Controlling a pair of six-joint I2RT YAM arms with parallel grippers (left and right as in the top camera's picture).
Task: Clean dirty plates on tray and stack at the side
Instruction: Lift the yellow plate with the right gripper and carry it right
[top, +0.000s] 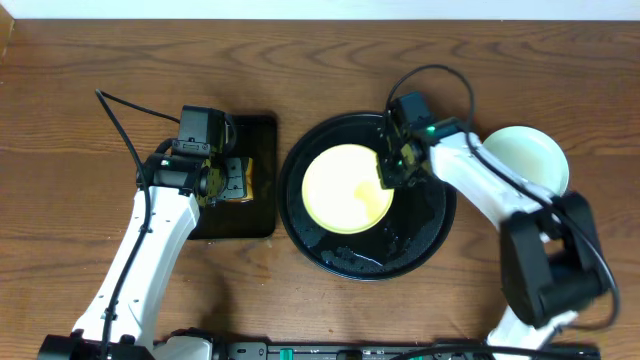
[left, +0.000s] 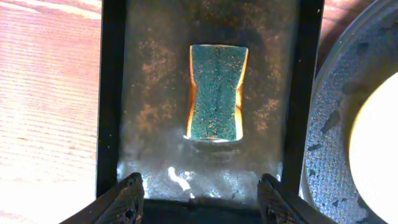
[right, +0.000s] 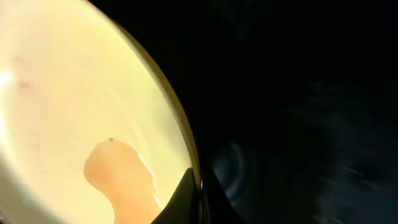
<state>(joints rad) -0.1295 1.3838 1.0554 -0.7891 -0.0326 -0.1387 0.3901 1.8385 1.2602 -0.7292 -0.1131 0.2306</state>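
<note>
I next need to lift the yellow plate (top: 345, 190) with my right gripper, swing right in the overhead view, lower to stack and release, since the mint plate (top: 525, 155) lies that way.
A pale yellow plate (top: 345, 190) lies in the round black tray (top: 330, 255). My right gripper (top: 388, 178) is at the plate's right rim. In the right wrist view its fingers (right: 200, 186) are pinched shut on the yellow plate's (right: 74, 93) rim, with the dark tray (right: 298, 93) beside it. A wet patch (right: 118, 180) sits on the plate near the fingers. A pale mint plate (top: 525, 155) rests on the table at the far right. My left gripper (top: 230, 180) is open and empty (left: 200, 199) over the rectangular tray. The third plate is not in view.
A green and yellow sponge (left: 216, 93) lies in the wet rectangular black tray (left: 155, 74), just ahead of my left fingers; it also shows from overhead (top: 243, 180). The round tray's rim (left: 336, 124) lies right beside the rectangular tray.
</note>
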